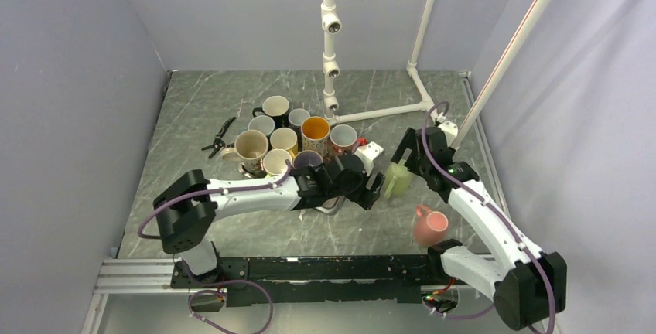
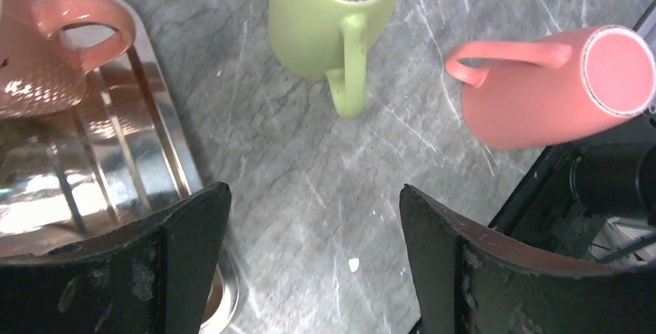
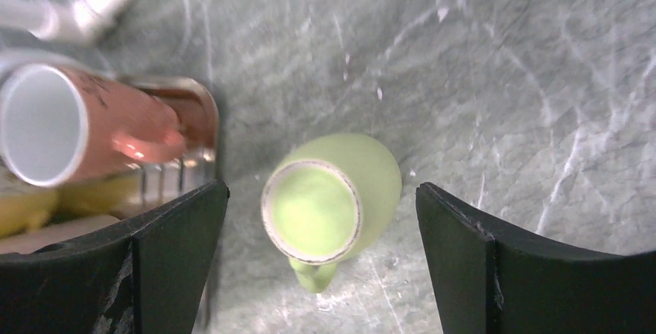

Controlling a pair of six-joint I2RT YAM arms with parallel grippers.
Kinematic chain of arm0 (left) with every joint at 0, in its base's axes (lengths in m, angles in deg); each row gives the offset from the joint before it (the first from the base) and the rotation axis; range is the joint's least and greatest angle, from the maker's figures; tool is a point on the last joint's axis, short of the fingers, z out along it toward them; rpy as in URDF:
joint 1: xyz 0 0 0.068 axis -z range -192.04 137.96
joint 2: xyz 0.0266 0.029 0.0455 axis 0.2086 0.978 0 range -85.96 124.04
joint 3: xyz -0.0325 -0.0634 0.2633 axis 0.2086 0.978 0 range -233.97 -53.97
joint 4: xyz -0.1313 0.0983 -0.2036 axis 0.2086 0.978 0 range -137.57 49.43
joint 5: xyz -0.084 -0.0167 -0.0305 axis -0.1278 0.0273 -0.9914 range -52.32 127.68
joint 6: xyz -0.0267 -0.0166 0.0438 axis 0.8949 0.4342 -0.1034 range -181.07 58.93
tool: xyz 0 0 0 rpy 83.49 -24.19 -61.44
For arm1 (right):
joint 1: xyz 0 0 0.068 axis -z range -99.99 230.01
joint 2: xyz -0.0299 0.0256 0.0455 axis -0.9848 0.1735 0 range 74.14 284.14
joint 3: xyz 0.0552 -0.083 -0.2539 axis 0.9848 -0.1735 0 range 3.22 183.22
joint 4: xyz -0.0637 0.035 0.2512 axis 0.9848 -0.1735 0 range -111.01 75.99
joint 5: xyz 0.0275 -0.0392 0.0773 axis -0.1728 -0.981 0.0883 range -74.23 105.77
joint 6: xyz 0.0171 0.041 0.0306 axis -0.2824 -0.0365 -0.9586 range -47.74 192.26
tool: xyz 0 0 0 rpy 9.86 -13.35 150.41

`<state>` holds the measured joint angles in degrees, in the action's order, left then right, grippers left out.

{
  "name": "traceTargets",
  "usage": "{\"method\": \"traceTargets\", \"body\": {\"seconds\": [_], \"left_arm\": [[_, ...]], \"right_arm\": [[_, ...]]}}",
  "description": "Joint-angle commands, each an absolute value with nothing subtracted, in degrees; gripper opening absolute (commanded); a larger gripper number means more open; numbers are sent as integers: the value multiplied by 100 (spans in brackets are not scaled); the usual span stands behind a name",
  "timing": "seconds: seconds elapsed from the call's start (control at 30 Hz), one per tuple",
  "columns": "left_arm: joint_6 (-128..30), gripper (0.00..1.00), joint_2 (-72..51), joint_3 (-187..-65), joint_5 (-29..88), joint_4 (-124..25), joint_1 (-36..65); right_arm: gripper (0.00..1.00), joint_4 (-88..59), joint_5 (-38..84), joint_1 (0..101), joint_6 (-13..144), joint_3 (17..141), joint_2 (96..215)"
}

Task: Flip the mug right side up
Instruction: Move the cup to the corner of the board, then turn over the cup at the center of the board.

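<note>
The green mug's handle (image 1: 389, 185) (image 2: 353, 67) sticks out toward my open fingers, so my left gripper will move outward and to the right in the top view next, onto that handle.
A light green mug (image 1: 397, 179) stands upside down on the grey marble table, its foot ring up and its handle toward the near side. It shows in the right wrist view (image 3: 333, 199) and in the left wrist view (image 2: 329, 21). My right gripper (image 1: 408, 158) is open and hovers over it, a finger on either side, not touching (image 3: 321, 189). My left gripper (image 1: 377, 192) is open and empty (image 2: 313, 195), just left of the green mug. A salmon pink mug (image 1: 428, 226) stands upside down nearer the arm bases (image 2: 553, 86).
Several upright mugs (image 1: 286, 141) are clustered on a metal tray (image 2: 166, 144) left of the green mug. A pink mug (image 3: 77, 125) stands upright at the tray's edge. Black pliers (image 1: 219, 137) lie at the far left. A white pipe stand (image 1: 387, 110) is behind.
</note>
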<state>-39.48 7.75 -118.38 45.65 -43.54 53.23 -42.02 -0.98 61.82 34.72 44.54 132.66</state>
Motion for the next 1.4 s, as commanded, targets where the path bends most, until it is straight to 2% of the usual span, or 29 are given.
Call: {"method": "traceTargets", "body": {"seconds": [0.0, 0.2, 0.37, 0.73, 1.0, 1.1, 1.2, 1.37], "left_arm": [[-4094, 84, 1139, -12120, 4673, -5168, 5405], [-3969, 79, 1817, -12707, 4653, -5087, 5451], [-3842, 74, 2443, -13384, 4965, -4868, 5499], [-3459, 50, 3263, -14323, 5529, -3935, 5584], [-3388, 40, 3603, -14749, 5543, -3593, 5576], [-3455, 31, 3677, -14865, 5537, -3553, 5582], [-3522, 4, 3702, -14939, 5588, -3485, 5577], [-3880, 3, 3383, -14688, 5547, -3785, 5564]], "right_arm": [[95, -4540, -1035, 6204, 2889, 4916, 12797], [91, -5032, -1662, 6300, 2281, 5079, 12344], [89, -5069, -1547, 6408, 2344, 4955, 12078], [86, -5183, -1442, 6599, 2322, 4762, 11795], [83, -5137, -1437, 6664, 2316, 4655, 11687], [82, -5137, -1429, 6674, 2324, 4655, 11668], [82, -5137, -1416, 6678, 2347, 4649, 11634], [82, -5048, -1205, 6691, 2496, 4650, 11515]]}}
